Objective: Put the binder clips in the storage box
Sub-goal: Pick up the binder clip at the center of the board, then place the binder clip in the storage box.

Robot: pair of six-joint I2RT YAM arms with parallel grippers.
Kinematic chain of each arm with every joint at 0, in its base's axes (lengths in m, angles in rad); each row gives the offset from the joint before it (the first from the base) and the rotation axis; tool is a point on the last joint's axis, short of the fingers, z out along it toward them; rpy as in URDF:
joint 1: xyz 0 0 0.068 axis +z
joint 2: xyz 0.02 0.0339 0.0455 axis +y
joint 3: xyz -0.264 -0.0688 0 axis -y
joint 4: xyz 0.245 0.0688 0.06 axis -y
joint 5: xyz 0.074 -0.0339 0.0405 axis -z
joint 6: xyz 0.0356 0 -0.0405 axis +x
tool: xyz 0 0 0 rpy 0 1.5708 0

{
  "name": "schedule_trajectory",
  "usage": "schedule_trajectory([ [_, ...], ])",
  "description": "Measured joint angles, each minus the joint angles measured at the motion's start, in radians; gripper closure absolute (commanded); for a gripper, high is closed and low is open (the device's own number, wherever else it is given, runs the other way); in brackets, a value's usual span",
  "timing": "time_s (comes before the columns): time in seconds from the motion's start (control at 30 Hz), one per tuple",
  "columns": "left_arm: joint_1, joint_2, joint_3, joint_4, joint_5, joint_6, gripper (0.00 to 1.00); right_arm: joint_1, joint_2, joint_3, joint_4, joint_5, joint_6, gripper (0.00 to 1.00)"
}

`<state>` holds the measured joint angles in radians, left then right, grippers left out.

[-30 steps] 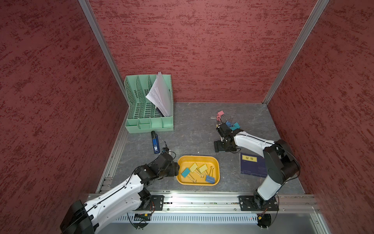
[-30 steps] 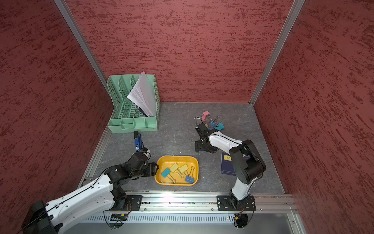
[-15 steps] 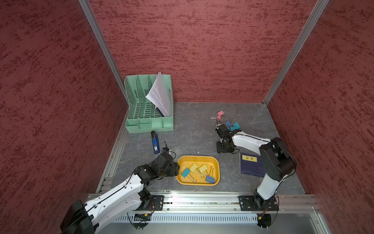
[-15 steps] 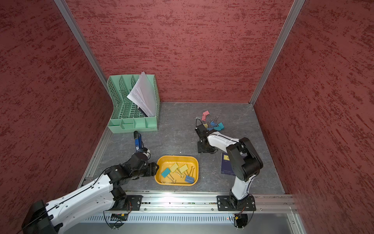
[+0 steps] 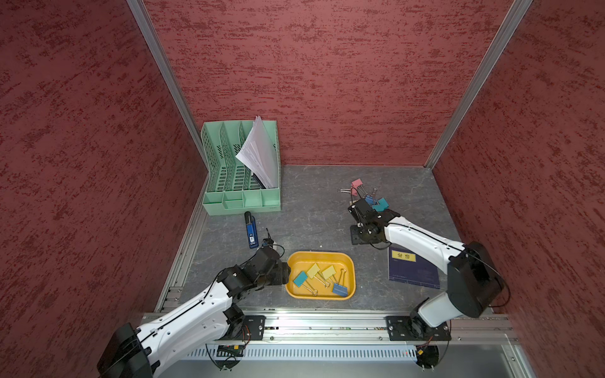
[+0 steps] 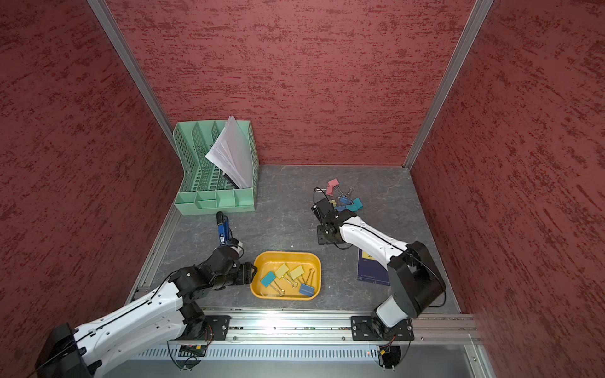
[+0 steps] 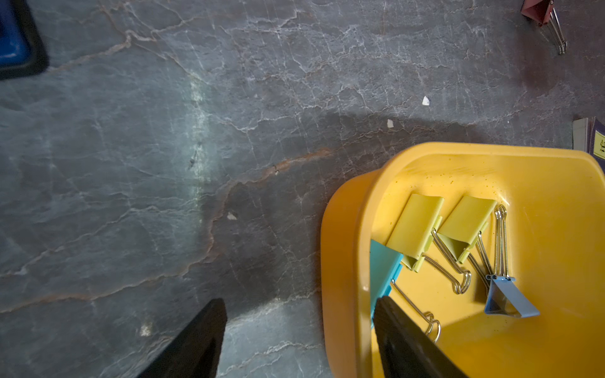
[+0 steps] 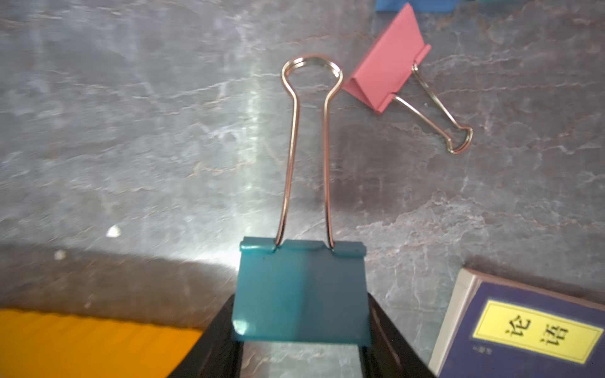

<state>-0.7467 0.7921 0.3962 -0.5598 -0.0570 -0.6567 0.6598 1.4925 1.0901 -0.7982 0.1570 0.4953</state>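
Observation:
My right gripper should move back next, go down over the blue clip (image 5: 339, 290) and let go, because the storage box with its other clips is back from and below my right gripper.
My right gripper (image 8: 301, 297) is shut on a teal binder clip (image 8: 299, 288), its wire loop pointing away from the jaws. It sits at the near edge of a small pile of loose binder clips (image 5: 370, 199) at the back right, with a pink one (image 8: 389, 65) just ahead. The yellow storage box (image 5: 320, 253) lies near the front middle and holds several clips: teal (image 5: 300, 279), yellow (image 5: 313, 270) and blue (image 5: 339, 290). My left gripper (image 7: 299, 301) is open and hovers above the box's left edge.
A dark blue book (image 5: 412, 268) with a yellow label lies right of the box, under my right arm. A dark blue stapler (image 5: 250, 227) lies behind my left gripper. A mint-green file organizer (image 5: 242, 199) with papers stands in the back left corner. Red walls enclose the table.
My right gripper has shut on the teal clip, and the right arm has shifted slightly. The left arm and the box have not moved.

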Motion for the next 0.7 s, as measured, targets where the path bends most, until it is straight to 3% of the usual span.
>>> schedule_trajectory([
  [0.2,-0.001,0.000,0.000,0.000,0.000,0.000,0.25,0.238,-0.148,0.020,-0.072,0.016,0.151,0.51],
  [0.4,-0.001,-0.001,0.000,0.000,0.000,0.000,0.25,0.434,-0.150,-0.002,-0.118,0.025,0.329,0.51],
  [0.7,-0.005,-0.034,-0.004,0.000,0.001,0.001,0.25,0.553,-0.111,-0.085,-0.129,0.029,0.520,0.50],
])
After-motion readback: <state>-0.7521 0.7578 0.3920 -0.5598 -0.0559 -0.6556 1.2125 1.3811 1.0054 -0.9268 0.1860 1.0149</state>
